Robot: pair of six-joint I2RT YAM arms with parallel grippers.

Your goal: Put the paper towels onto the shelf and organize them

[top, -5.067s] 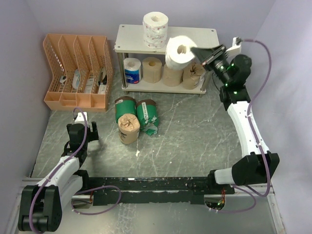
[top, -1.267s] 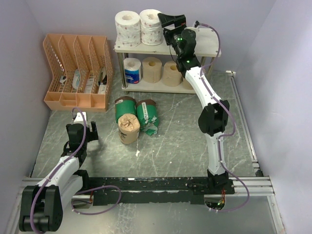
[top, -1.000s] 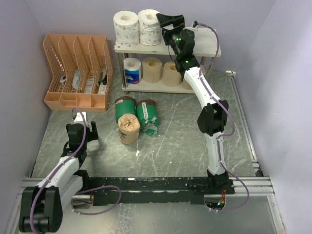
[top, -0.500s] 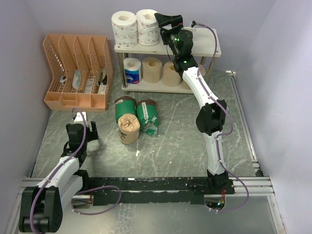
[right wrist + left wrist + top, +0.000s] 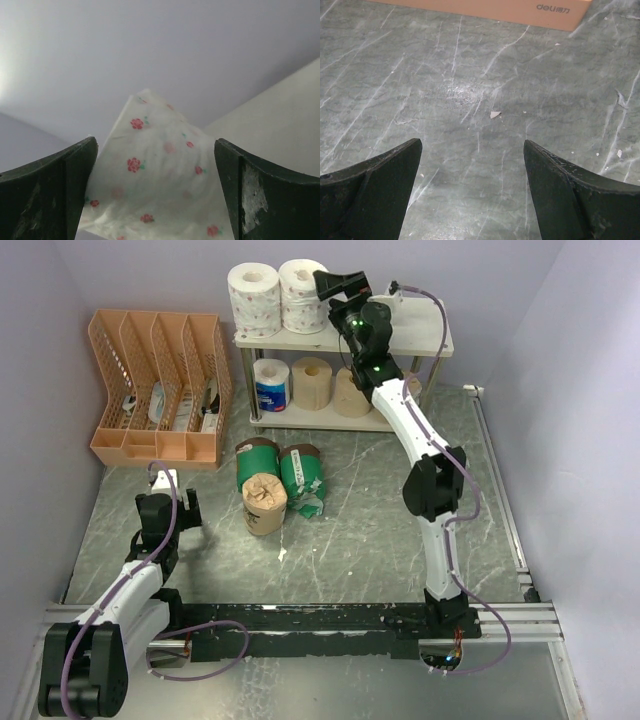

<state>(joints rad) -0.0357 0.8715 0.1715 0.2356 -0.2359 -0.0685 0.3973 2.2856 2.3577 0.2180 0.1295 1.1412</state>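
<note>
The right gripper moves back and down onto the free side of the green-wrapped roll [image 5: 313,479] by the torn scrap next, since that roll still lies on the tabletop.
The shelf [image 5: 420,335] stands at the back. Two white flower-patterned paper towels [image 5: 250,290] [image 5: 302,288] stand side by side at the left of its top board. My right gripper [image 5: 335,282] is open just right of the right one; in the right wrist view that roll [image 5: 150,200] sits between the spread fingers of the right gripper [image 5: 155,142]. The lower board holds a blue-and-white roll [image 5: 271,385], a tan roll [image 5: 312,382] and a brown roll [image 5: 350,392]. Two green-wrapped rolls [image 5: 256,458] [image 5: 300,470] and a brown roll [image 5: 265,502] lie on the table. My left gripper [image 5: 472,145] is open over bare table.
An orange slotted file organizer [image 5: 160,390] stands at the back left, its base edge [image 5: 485,7] just ahead of the left gripper. A torn scrap of green wrapper [image 5: 310,506] lies by the loose rolls. The right arm [image 5: 420,440] reaches across the shelf's right front.
My right gripper has moved a little left along the top board, and both patterned rolls have slid left with it. The left arm has not moved.
</note>
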